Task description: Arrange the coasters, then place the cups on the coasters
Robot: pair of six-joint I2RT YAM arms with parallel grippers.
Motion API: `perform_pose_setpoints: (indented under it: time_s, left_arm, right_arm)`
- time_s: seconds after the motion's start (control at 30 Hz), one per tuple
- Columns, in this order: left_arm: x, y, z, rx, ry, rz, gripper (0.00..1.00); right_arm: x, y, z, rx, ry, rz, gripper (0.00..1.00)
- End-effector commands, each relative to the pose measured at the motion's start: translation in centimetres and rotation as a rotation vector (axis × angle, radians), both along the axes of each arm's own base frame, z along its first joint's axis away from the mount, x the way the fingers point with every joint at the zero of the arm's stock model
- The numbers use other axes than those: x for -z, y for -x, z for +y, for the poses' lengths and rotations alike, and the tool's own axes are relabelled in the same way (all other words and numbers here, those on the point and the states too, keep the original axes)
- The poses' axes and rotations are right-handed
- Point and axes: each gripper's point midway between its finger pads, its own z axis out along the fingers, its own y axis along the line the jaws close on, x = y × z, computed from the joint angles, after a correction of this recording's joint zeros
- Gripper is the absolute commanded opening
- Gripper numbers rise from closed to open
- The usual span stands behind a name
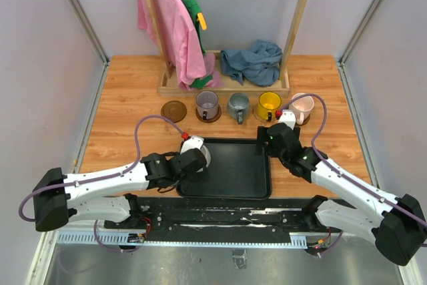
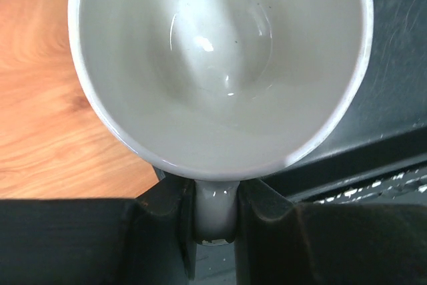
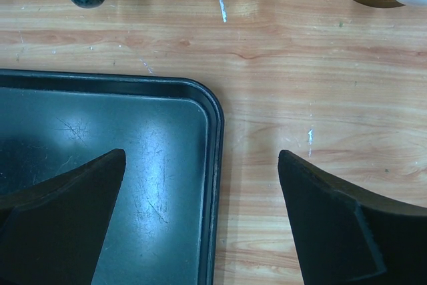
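Observation:
My left gripper carries the cream-white cup [image 1: 206, 154] up and outward off the tray next, then down onto the dark brown coaster, the only bare one, and releases it.
A cream-white cup [image 2: 220, 65] fills the left wrist view, and my left gripper [image 2: 215, 221] is shut on its handle. From above, that cup [image 1: 206, 154] sits at the left edge of the black tray [image 1: 233, 181], with the left gripper [image 1: 197, 162] beside it. One dark brown coaster [image 1: 173, 109] lies bare at the left end of the back row. To its right, the purple cup [image 1: 207, 105], grey-blue cup [image 1: 238, 105], yellow cup [image 1: 269, 104] and pink cup [image 1: 301, 107] each stand on a coaster. My right gripper [image 1: 269, 137] [image 3: 201, 155] hangs open over the tray's far right corner, holding nothing.
A wooden clothes rack [image 1: 227, 85] with pink and green garments and a crumpled blue cloth [image 1: 252, 61] stands behind the cups. The tray's raised rim [image 3: 217, 131] runs between the right fingers. Grey walls close in the wooden table [image 1: 120, 138] on both sides.

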Motion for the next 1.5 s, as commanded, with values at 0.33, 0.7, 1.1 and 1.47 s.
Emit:
perform_pose_setpoints:
  time_s: [0.33, 0.7, 1.1, 1.47]
  left_arm:
    - [-4.8, -7.3, 4.9, -0.318, -0.065, -0.254, 0.15]
    - [-6.5, -17.2, 9.1, -0.439, -0.036, -0.318, 0.13]
    - [-3.9, -25.5, 9.6, -0.417, -0.069, -0.256, 0.02]
    - [-3.3, -28.1, 9.8, -0.414, -0.053, -0.227, 0.01]
  right_arm:
    - [-0.5, -0.8, -0.7, 0.000, 0.027, -0.052, 0.98]
    - [-1.8, -0.9, -2.1, 0.031, 0.070, -0.094, 0.98]
    - [-2.9, -0.9, -2.6, 0.048, 0.066, -0.112, 0.98]
    - [-2.8, -0.8, -2.3, 0.046, 0.049, -0.094, 0.98]
